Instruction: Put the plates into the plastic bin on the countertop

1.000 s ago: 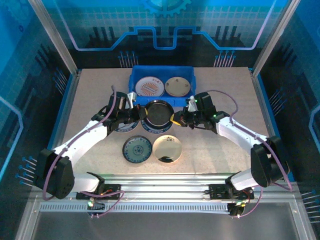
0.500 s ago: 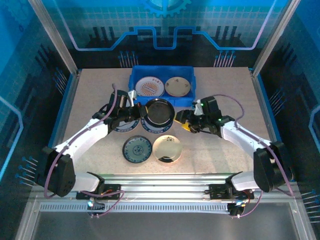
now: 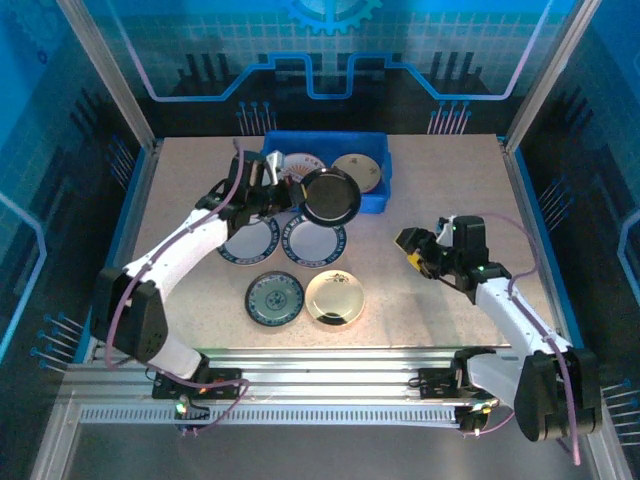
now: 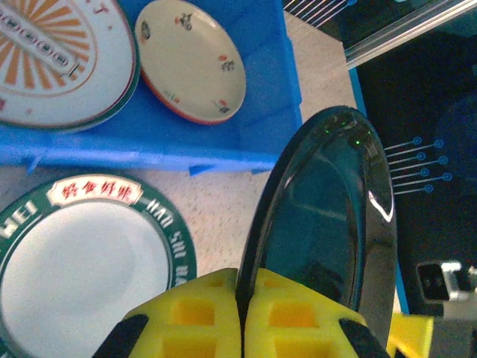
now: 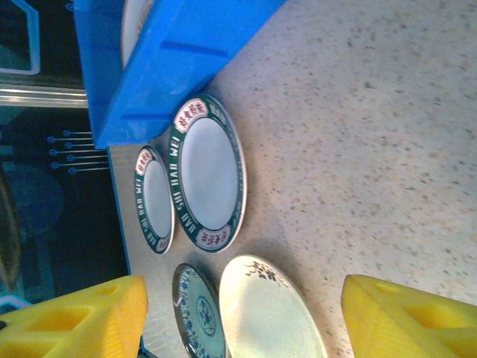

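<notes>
The left gripper should move outward and then down over the cream plate to release the dark green plate, because the dark green plate still hangs over the bin's front side.
My left gripper is shut on the rim of a dark green plate, holding it tilted in the air over the front wall of the blue plastic bin. Inside the bin lie an orange-striped plate and a cream plate. On the countertop lie two white plates with green rims, a blue-patterned plate and a cream-gold plate. My right gripper is open with nothing in it, low over bare countertop on the right.
Blue edging and metal rails frame the countertop. In the right wrist view the four loose plates lie ahead of the open fingers, with the bin beyond them. Bare countertop lies around the right gripper.
The left gripper has taken the dark green plate from the right gripper above one of the white plates and carried it toward the bin. The right gripper opened, let go of the plate's edge and drew back to the right.
</notes>
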Robot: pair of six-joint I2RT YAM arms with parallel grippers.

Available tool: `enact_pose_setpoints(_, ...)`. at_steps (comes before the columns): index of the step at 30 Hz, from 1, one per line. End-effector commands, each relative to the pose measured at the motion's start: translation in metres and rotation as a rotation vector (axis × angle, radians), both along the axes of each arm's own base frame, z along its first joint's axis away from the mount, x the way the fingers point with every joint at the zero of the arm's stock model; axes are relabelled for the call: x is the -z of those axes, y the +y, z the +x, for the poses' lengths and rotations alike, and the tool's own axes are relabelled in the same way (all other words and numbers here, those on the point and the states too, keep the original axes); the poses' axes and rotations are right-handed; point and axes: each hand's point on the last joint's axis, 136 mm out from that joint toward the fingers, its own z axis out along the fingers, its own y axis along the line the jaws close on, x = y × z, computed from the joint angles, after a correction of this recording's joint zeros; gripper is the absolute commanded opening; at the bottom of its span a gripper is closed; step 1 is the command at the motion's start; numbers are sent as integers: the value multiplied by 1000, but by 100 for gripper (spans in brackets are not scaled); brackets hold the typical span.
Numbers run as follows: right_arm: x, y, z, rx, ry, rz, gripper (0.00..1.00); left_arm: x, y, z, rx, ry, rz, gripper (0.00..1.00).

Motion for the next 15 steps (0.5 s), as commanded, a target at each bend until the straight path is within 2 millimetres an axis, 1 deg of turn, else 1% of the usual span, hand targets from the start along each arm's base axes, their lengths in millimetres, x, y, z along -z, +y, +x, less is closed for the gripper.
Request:
enact_pose_setpoints(1,3,-9,-5,32,3,4,70,-23,-13,19,13,-20,-56,0)
enact_pose_setpoints(7,14,-21,-12,79,14,28,70,-23,-25,54,-5,-6,-69,0)
enact_pose_setpoints(11,21,-21,-16,78,31,45,70,-18,-36,81,-21,7,-100,0)
enact_pose_setpoints(15,22,-21,-17,81,35,52,70,-12,-44,104,-38,12,-124,0)
